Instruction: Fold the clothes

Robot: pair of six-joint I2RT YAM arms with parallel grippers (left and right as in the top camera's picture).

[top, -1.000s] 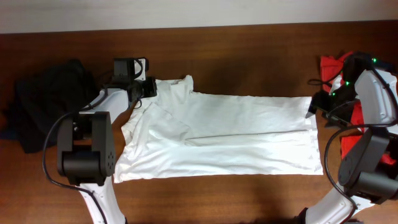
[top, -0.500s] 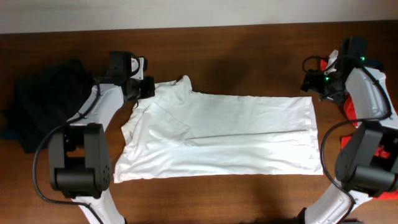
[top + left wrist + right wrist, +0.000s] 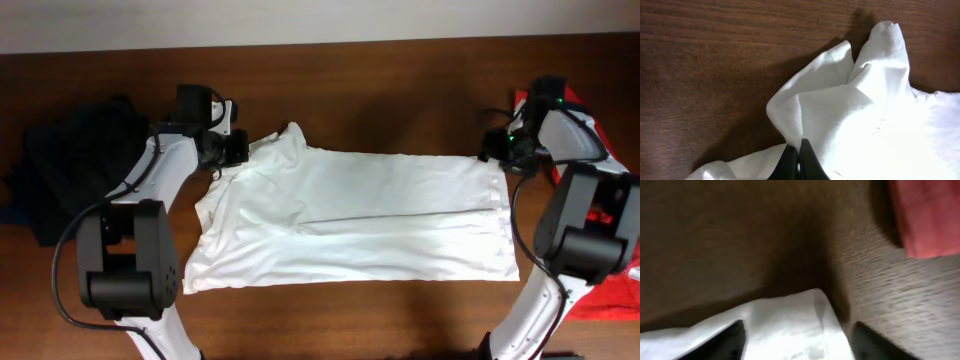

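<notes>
Next, my left gripper draws the pinched edge back toward the shirt's near corner (image 3: 197, 280) by the dark clothes and releases it, folding the spread cloth.
A white shirt (image 3: 360, 215) lies spread flat across the wooden table, collar end at the left. My left gripper (image 3: 232, 150) is shut on a raised fold of the shirt near its upper left corner; the left wrist view shows the pinched cloth (image 3: 840, 100) between the fingers (image 3: 799, 160). My right gripper (image 3: 497, 150) is open just above the shirt's upper right corner (image 3: 795, 320), its fingers (image 3: 797, 337) straddling the cloth edge.
A pile of dark clothes (image 3: 75, 165) sits at the left edge of the table. A red garment (image 3: 600, 190) lies at the right edge, also seen in the right wrist view (image 3: 925, 215). Bare wood (image 3: 400, 100) runs along the back.
My right gripper came down and across to the shirt's upper right corner. My left gripper lifted the shirt's upper left fold slightly up and left.
</notes>
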